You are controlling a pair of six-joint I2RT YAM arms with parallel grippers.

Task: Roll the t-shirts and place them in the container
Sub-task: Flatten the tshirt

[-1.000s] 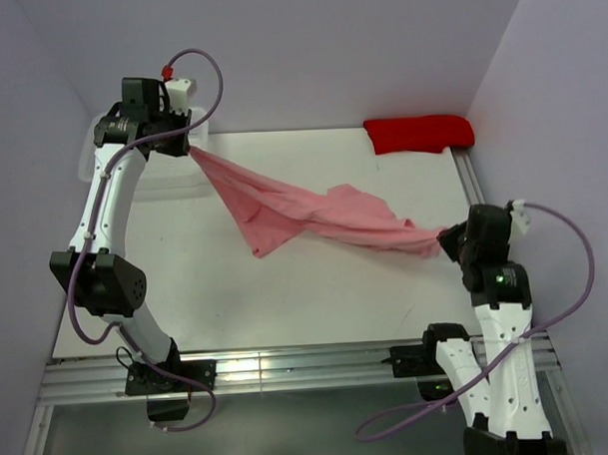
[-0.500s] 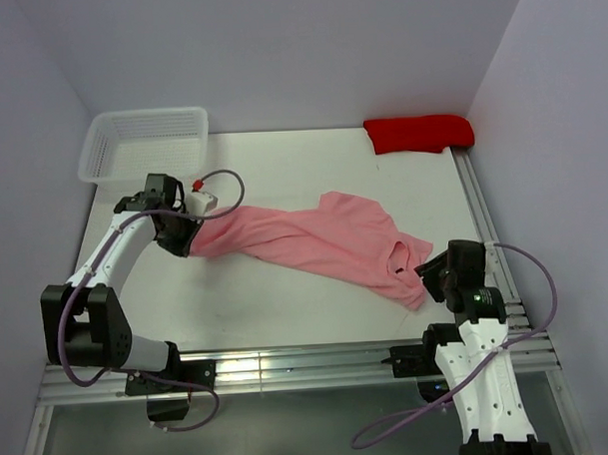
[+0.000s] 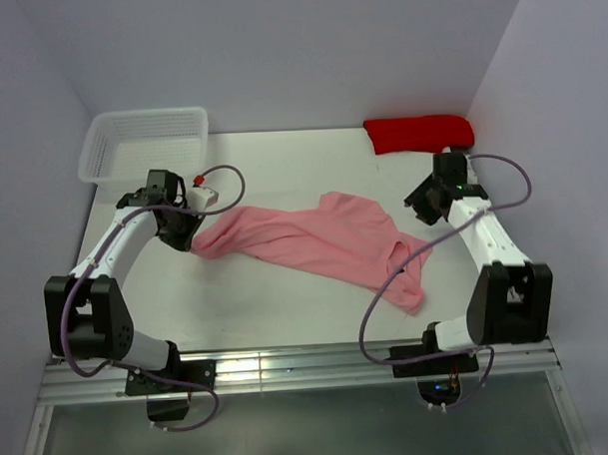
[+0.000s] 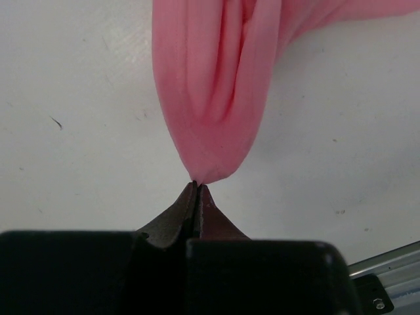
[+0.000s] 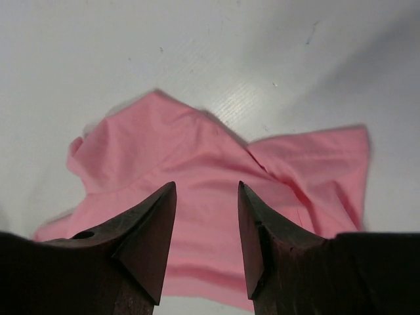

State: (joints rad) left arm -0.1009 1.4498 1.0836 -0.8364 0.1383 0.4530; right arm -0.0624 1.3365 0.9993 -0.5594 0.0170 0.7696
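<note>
My right gripper moves down to the shirt's far edge (image 3: 386,216) (image 5: 211,119) next, below it and to its left in the top view, since the shirt's other end is held.
A salmon-pink t-shirt (image 3: 334,241) lies crumpled across the middle of the table, stretched from left to right. My left gripper (image 3: 190,241) is low at the shirt's left end. In the left wrist view its jaws (image 4: 197,186) are shut on the very tip of the bunched pink fabric (image 4: 216,85). My right gripper (image 3: 419,205) hovers off the shirt's upper right edge. It stands open in the right wrist view (image 5: 207,188), nothing between its fingers, with the pink t-shirt (image 5: 210,157) spread on the table below.
A white mesh basket (image 3: 146,143) stands at the back left corner. A folded red cloth (image 3: 419,134) lies at the back right against the wall. A metal rail (image 3: 289,368) runs along the near edge. The right arm's cable loops over the shirt's right end.
The shirt was held stretched between both grippers; now it lies on the table. The right gripper has let go, opened and swung to the back right. The left has come down from the basket.
</note>
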